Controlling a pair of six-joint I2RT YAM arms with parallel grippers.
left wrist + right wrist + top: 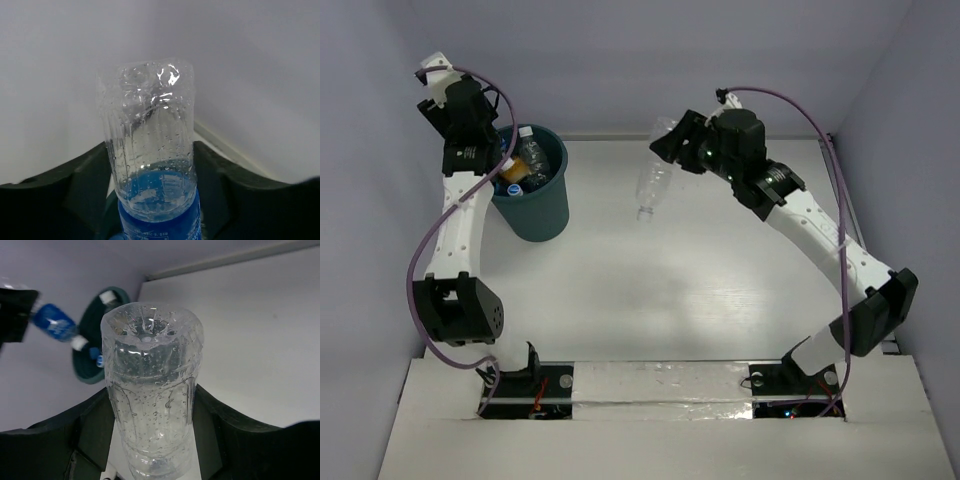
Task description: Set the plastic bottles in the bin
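My right gripper carries the clear crinkled bottle left in the top view over the bin's opening (534, 160) (92, 332) next, then releases it. The bottle hangs above bare table.
My left gripper (501, 160) is shut on a clear bottle with a blue label (152, 165) and holds it over the rim of the dark teal bin (546, 212). The right wrist view shows that bottle (56, 324) tilted, white cap toward the bin's mouth (85, 371). Several bottles lie inside the bin (533, 160). My right gripper (667, 150) is shut on a clear crinkled bottle (648, 185) that hangs cap-down above the middle of the table. In the right wrist view this bottle (150, 390) sits between the dark fingers (90, 435).
The bin stands at the far left of the white table (720, 280), close to the back wall (620, 70). Purple cables loop along both arms. No other bottle shows on the table.
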